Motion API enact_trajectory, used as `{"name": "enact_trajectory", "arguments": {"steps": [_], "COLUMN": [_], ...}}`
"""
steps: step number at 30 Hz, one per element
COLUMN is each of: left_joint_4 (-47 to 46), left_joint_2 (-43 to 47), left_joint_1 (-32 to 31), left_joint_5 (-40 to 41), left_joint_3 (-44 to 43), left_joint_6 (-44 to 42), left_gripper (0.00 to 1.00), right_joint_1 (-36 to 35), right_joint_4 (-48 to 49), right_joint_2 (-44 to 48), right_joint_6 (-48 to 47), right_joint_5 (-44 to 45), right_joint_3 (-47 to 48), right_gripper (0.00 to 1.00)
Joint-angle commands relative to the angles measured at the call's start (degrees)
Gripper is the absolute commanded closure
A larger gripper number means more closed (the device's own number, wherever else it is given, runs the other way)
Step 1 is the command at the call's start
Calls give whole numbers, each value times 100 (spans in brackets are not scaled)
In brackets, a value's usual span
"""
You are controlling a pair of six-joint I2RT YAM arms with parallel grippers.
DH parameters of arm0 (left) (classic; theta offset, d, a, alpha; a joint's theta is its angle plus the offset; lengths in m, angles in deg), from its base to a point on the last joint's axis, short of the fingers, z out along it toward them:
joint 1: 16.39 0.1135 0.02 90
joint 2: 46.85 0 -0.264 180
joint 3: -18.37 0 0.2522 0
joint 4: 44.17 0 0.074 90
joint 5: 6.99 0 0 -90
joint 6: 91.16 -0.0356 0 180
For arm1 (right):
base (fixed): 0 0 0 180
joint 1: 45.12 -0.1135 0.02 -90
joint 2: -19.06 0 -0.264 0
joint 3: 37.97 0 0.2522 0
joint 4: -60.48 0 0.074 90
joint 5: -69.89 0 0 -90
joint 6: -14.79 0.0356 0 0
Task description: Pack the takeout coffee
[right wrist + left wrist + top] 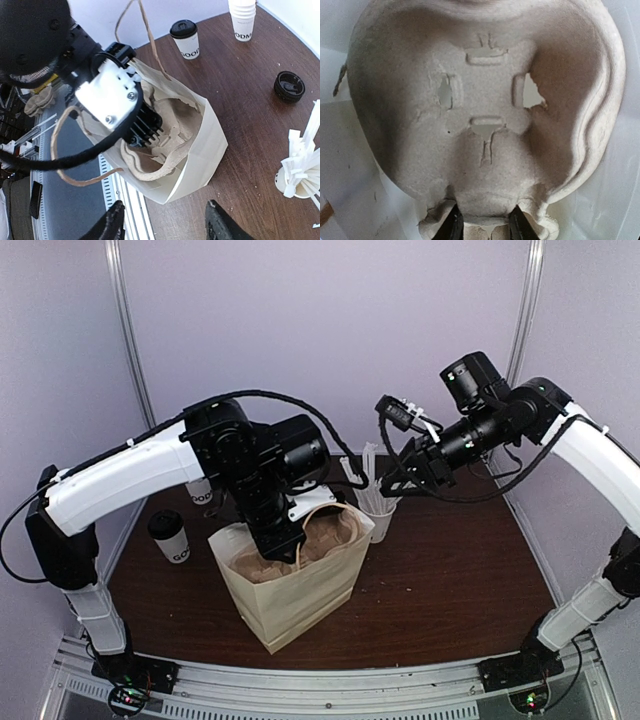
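Observation:
Next I should lower my left gripper deeper into the paper bag [300, 595] and release the pulp cup carrier there, because the carrier still sits high in the bag's opening.
The takeout coffee [170, 536], a white cup with a black dome lid, stands on the table left of the paper bag [300, 595]; it also shows far up in the right wrist view as the coffee [184, 39]. My left gripper [486, 227] reaches down into the bag and is shut on the middle bridge of a moulded pulp cup carrier [485, 100], which fills the bag's mouth. My right gripper [165, 225] hangs open over the table to the right of the bag, nothing between its fingers.
A stack of lidless cups [243, 20] stands behind the coffee. A loose black lid [289, 86] lies on the table behind the bag, and a cup of white straws [300, 175] stands near it. The bag's cord handles [145, 30] stick up.

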Motion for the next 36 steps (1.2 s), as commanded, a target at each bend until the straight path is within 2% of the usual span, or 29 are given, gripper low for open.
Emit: {"name": "enact_trajectory", "arguments": {"steps": [1, 3, 6, 13, 20, 25, 27, 31, 34, 35, 36], "left_joint_4": [-97, -116, -137, -189, -239, -247, -253, -241, -234, -225, -209], "left_joint_2": [141, 166, 183, 250, 254, 254, 248, 260, 342, 376, 399], "left_joint_1": [-14, -5, 8, 37, 70, 74, 84, 91, 105, 120, 140], "left_joint_5": [7, 12, -14, -30, -52, -40, -37, -28, -20, -19, -17], "left_joint_3": [-5, 32, 68, 226, 231, 231, 226, 214, 290, 320, 361], "left_joint_6": [-157, -186, -205, -188, -152, -161, -161, -170, -169, -182, -191], "left_gripper": [100, 100, 100, 100, 100, 100, 100, 100, 100, 100, 100], "right_joint_1": [341, 309, 119, -497, -997, -1184, -1289, -1491, -1586, -1599, -1604], "right_joint_4": [-395, -744, -764, -861, -210, 87, 60, -292, -721, -855, -999], "right_joint_2": [360, 390, 366, 146, -152, -289, -356, -413, -333, -295, -266], "right_joint_6": [-1072, -1601, -1699, -1979, -1351, -1095, -1156, -1585, -2108, -2273, -2487], "right_joint_5": [-1332, -1833, -1871, -1628, -846, -841, -954, -1309, -1416, -1451, -1490], "right_joint_3": [-116, -93, -66, 186, 269, 326, 390, 438, 398, 386, 388], "right_gripper": [41, 32, 29, 27, 27, 29, 40, 78, 96, 100, 100]}}
